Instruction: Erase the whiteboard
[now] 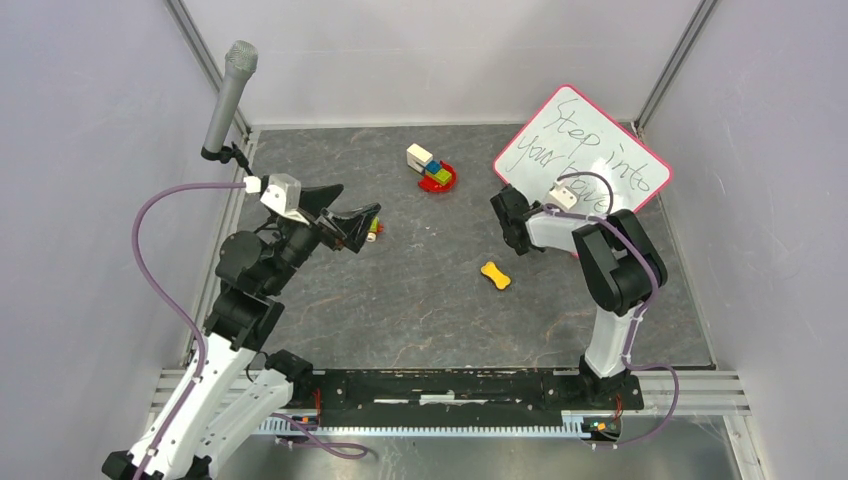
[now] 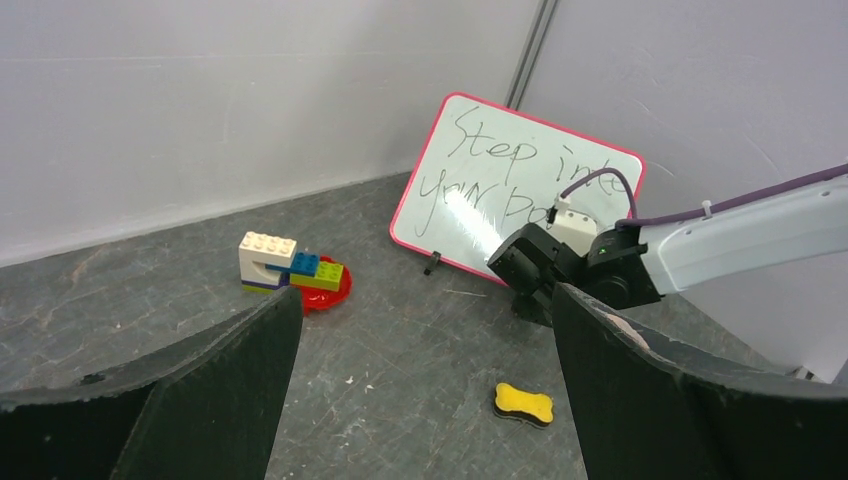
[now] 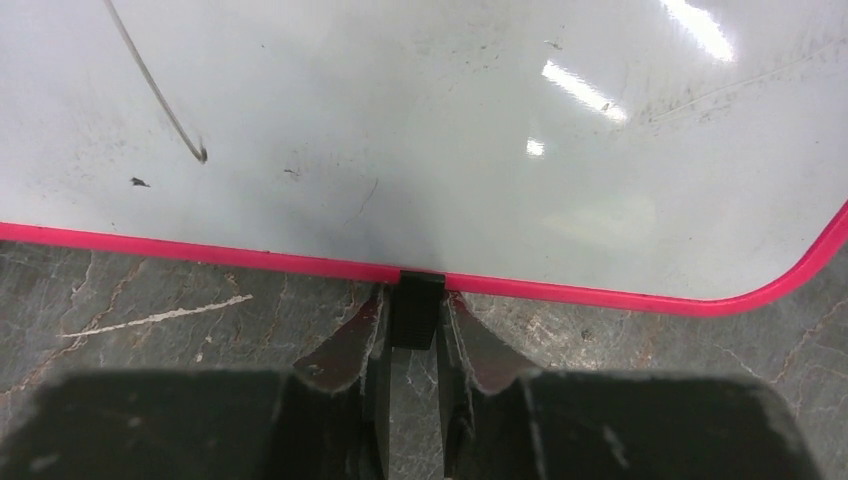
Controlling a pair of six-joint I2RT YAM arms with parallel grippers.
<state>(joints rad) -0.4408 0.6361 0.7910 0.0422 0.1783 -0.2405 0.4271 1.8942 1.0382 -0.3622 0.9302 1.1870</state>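
Note:
My right gripper pulls back beside the yellow eraser (image 1: 495, 275) and releases the clip next, to bring the whiteboard (image 1: 580, 140) out of the corner.
The whiteboard (image 1: 580, 140) with a red-pink rim and black handwriting stands tilted at the back right; it also shows in the left wrist view (image 2: 500, 180) and fills the right wrist view (image 3: 420, 120). My right gripper (image 1: 510, 215) (image 3: 415, 320) is shut on a small black clip (image 3: 416, 308) at the board's lower rim. A yellow bone-shaped eraser (image 1: 495, 275) (image 2: 523, 404) lies on the table in front of the board. My left gripper (image 1: 350, 205) (image 2: 425, 295) is open and empty, raised over the table's left side, well apart from the eraser.
A red dish with toy bricks (image 1: 432, 168) (image 2: 295, 270) sits at the back centre. A grey microphone (image 1: 228, 95) stands at the back left. A small coloured toy car stands by the left gripper. Walls enclose the grey table (image 1: 420, 310).

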